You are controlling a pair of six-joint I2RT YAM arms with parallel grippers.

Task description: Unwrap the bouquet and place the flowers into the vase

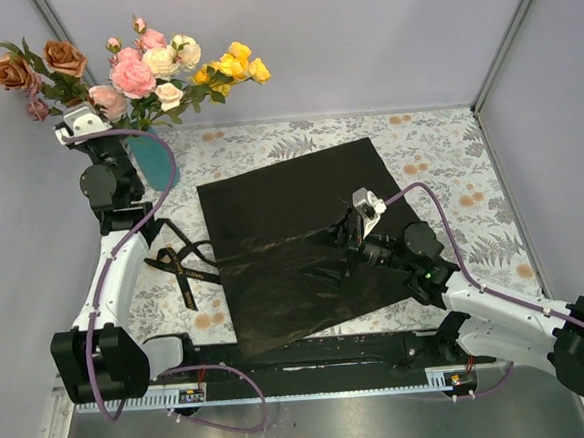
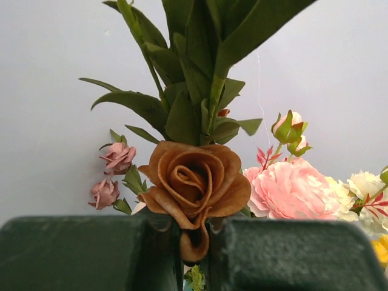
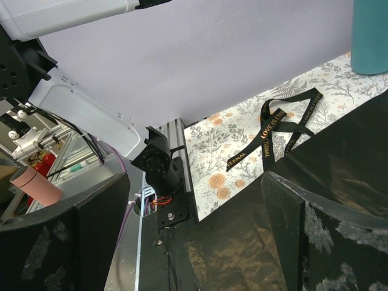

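Observation:
My left gripper brings the outlying brown roses to the right in the top view next, over the top of the teal vase, and releases them.
The flowers (image 1: 141, 69), pink, cream and yellow, stand upright at the far left with their stems running down into the teal vase (image 1: 153, 158), while my left gripper holds the brown roses beside them. My left arm partly hides the vase. My left gripper (image 1: 89, 113) sits at the bunch's left side. In the left wrist view the left gripper (image 2: 193, 236) is shut on the stem just under a brown rose (image 2: 194, 179). The black paper (image 1: 303, 238) lies unfolded and flat. Low over it hangs my right gripper (image 1: 346, 247), and in its wrist view the right gripper (image 3: 194, 182) is open and holds nothing.
A black ribbon (image 1: 180, 269) with gold lettering lies on the floral tablecloth (image 1: 449, 168) left of the paper; the ribbon (image 3: 273, 130) and the vase (image 3: 370, 36) also show in the right wrist view. Grey walls close the back and sides.

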